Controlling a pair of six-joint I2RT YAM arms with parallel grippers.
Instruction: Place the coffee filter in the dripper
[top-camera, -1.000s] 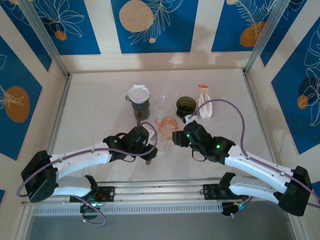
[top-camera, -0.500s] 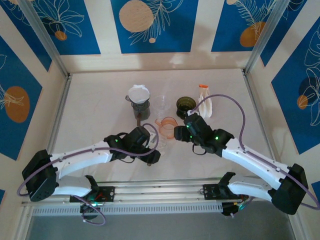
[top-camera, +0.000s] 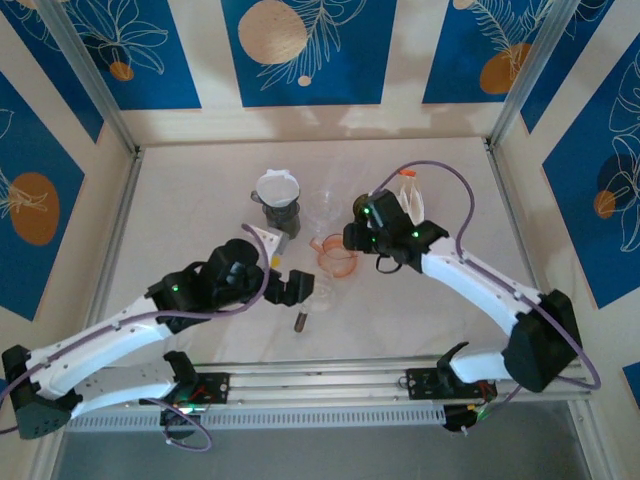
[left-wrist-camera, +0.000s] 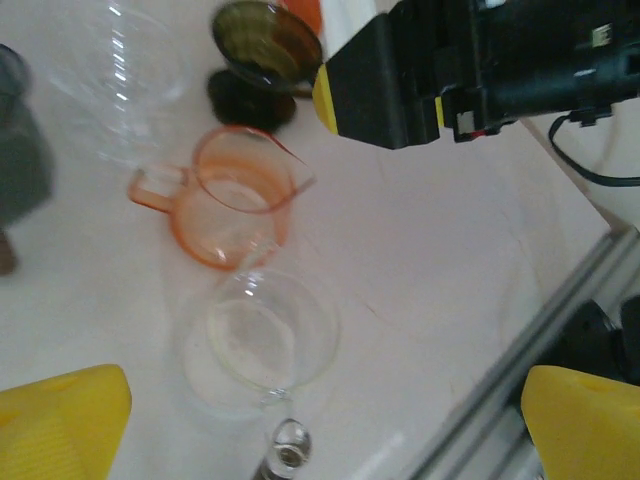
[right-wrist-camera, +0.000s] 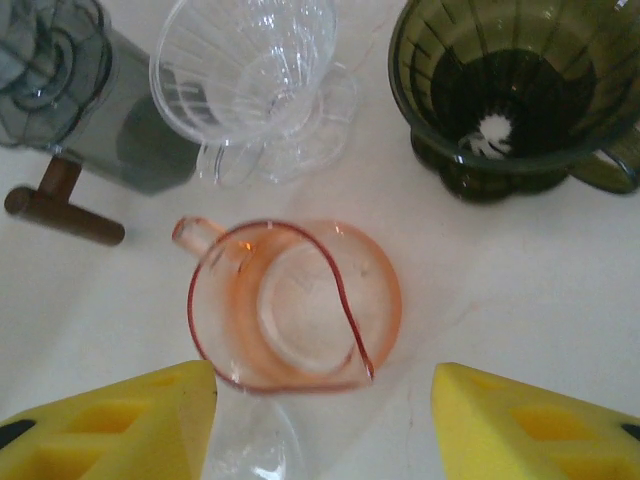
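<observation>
The right gripper moves outward past the orange pitcher (right-wrist-camera: 295, 305) and down onto the clear glass dripper's rim (right-wrist-camera: 334, 42) next, as that rim sits outward of and below the fingers.
A white coffee filter (top-camera: 277, 187) sits as a cone in the grey dripper (top-camera: 280, 212), which has a wooden handle (right-wrist-camera: 62, 212). A clear glass dripper (right-wrist-camera: 250, 70) and a dark green dripper (right-wrist-camera: 510, 90) stand beside it. My right gripper (right-wrist-camera: 325, 420) hangs open just short of an orange pitcher (right-wrist-camera: 295, 305), with nothing between its yellow fingertips (right-wrist-camera: 540, 425); from above the right gripper (top-camera: 350, 240) is over the pitcher's right side. My left gripper (left-wrist-camera: 320, 425) is wide open above a clear glass vessel (left-wrist-camera: 265, 340); from above the left gripper (top-camera: 293, 288) is just left of that vessel.
A white packet with an orange tip (top-camera: 408, 190) lies behind the right arm. The clear vessel's dark handle (top-camera: 300, 321) points toward the near edge. A metal rail (top-camera: 320, 375) runs along the front. Frame posts stand at the back corners.
The left gripper has opened wide and risen, leaving the clear glass vessel on the table. The right arm has reached farther away, up to the orange pitcher.
</observation>
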